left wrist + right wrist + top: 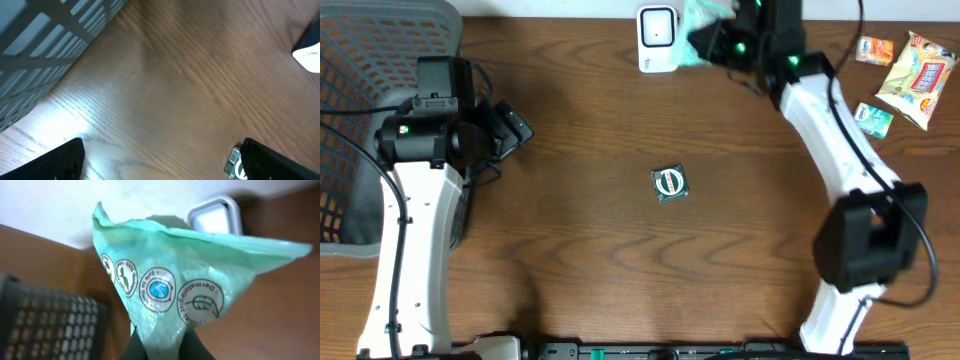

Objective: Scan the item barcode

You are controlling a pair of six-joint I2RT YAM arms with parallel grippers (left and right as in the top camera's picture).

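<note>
The snack packets are gathered clear of the scanner, so I will move my right gripper to the right in the overhead view and let go of the pouch [705,18] between the small packets.
My right gripper [720,42] is shut on a mint-green pouch [705,18] and holds it in the air right beside the white barcode scanner [658,38] at the table's far edge. In the right wrist view the pouch [190,275], printed with round seals, is pinched at its lower end in the gripper [167,347], and the scanner [215,217] shows just behind its top edge. No barcode shows on the side I see. My left gripper [510,130] hangs open and empty near the basket, its dark fingers [55,162] wide apart over bare wood.
A grey mesh basket [370,100] fills the far left. A small dark green packet [670,183] lies mid-table, showing beside my left gripper's right finger [234,161] in the left wrist view. Snack packets [918,65] lie at the far right.
</note>
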